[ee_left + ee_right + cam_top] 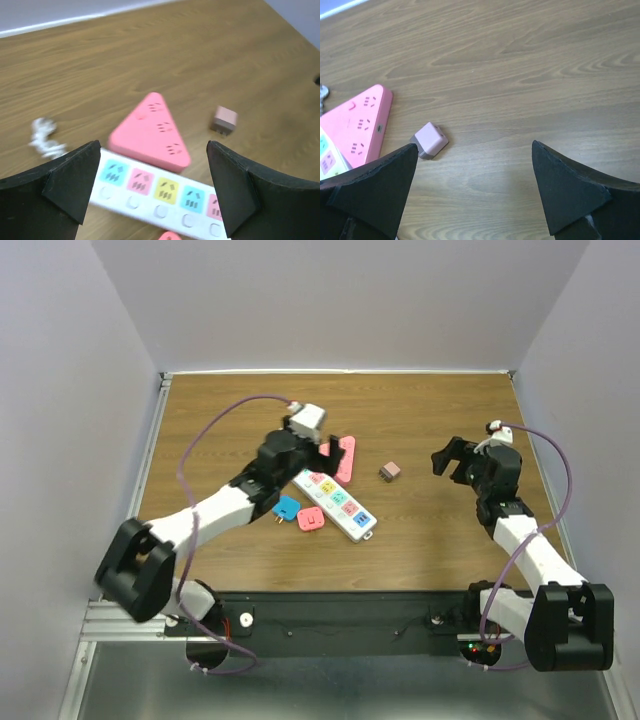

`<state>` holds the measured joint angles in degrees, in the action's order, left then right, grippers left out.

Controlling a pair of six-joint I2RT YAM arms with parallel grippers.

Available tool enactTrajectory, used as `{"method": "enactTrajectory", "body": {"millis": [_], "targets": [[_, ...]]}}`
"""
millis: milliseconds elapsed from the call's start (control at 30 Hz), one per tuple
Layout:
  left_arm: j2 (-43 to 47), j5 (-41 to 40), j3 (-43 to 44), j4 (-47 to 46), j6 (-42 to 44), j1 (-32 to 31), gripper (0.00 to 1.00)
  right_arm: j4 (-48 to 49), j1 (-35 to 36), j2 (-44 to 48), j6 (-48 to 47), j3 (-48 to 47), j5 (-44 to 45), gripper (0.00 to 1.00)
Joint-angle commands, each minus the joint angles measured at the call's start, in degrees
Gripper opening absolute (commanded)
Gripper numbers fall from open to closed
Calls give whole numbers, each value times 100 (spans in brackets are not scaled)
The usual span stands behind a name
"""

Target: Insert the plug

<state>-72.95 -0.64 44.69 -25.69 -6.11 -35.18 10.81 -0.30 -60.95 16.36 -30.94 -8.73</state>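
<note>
The cube plug (390, 472) (224, 120) is crooked, below my left gripper and to its right in the top view. I will move that way next, turning and lowering over the plug.
A white power strip (335, 505) with coloured sockets lies mid-table. My left gripper (335, 452) hovers open and empty over its far end; in the left wrist view (152, 190) the strip (160, 192) lies between the fingers. A small pink cube plug (390, 472) lies on the wood to the right of the strip, and shows in the left wrist view (224, 120) and the right wrist view (430, 140). My right gripper (450, 462) is open and empty, to the right of the cube (475, 190).
A pink triangular socket block (345, 457) lies just behind the strip, also in both wrist views (150, 131) (357, 125). A blue plug (286, 508) and a pink plug (311, 519) lie at the strip's near left. A white cable bundle (45, 140) lies left.
</note>
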Motion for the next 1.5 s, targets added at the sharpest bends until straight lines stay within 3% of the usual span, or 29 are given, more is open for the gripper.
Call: {"method": "enactTrajectory", "body": {"millis": [0, 100, 333, 833, 1100, 1367, 1467], "targets": [[-973, 741, 908, -683, 812, -743, 99, 71, 21, 162, 481, -263, 573, 100], [-2149, 846, 1805, -560, 988, -1113, 99, -43, 21, 232, 745, -307, 618, 100], [-3750, 831, 2983, -42, 1033, -1579, 99, -237, 21, 382, 860, -422, 609, 100], [-4649, -83, 3371, -59, 1112, -1720, 99, -307, 21, 663, 825, -439, 487, 100], [-4922, -103, 3617, 143, 1191, -1729, 97, -342, 21, 751, 851, -483, 381, 100], [-5027, -33, 3512, 222, 1121, -1633, 83, -413, 21, 777, 843, -545, 293, 100], [-5054, 38, 3529, 231, 1112, -1597, 60, -430, 21, 786, 834, -553, 258, 100]]}}
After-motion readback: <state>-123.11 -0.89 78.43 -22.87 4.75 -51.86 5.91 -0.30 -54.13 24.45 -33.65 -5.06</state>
